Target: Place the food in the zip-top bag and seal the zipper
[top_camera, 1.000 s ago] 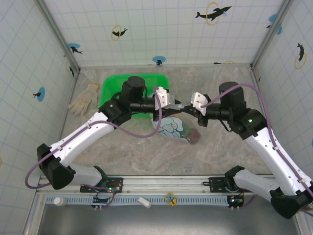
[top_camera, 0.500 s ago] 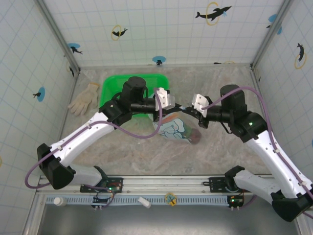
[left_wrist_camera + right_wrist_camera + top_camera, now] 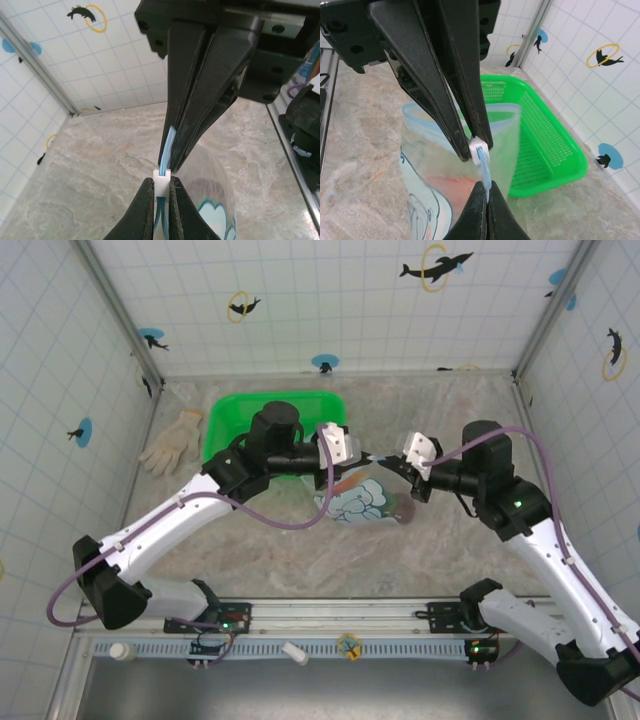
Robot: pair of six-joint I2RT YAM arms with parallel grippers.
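Note:
The bag's rim is still open, so the robot's right gripper will next pull away from the slider [image 3: 161, 176] to draw the rim shut, then let go of the bag's corner at nearly the same height, still above the table.
The clear zip-top bag [image 3: 358, 502] hangs between my two grippers above the table, its pale blue print facing up. My left gripper [image 3: 368, 455] is shut on the white slider [image 3: 161, 176] of the light-blue zipper [image 3: 169, 146]. My right gripper [image 3: 388, 461] faces it and is shut on the zipper strip [image 3: 485, 169] just beyond the slider [image 3: 477, 146]. Behind the slider the rim [image 3: 422, 118] still gapes apart. Food shows inside the bag as a reddish blur [image 3: 454, 184] and a maroon piece [image 3: 404, 512].
A green plastic basket [image 3: 225, 415] stands behind the left arm at the back of the table, also seen past the bag [image 3: 545, 140]. A white glove [image 3: 172, 440] lies to its left by the wall. Tiled walls close in three sides.
My left gripper has closed onto the slider. The right arm has drawn back to the right, and the bag has shifted right with it.

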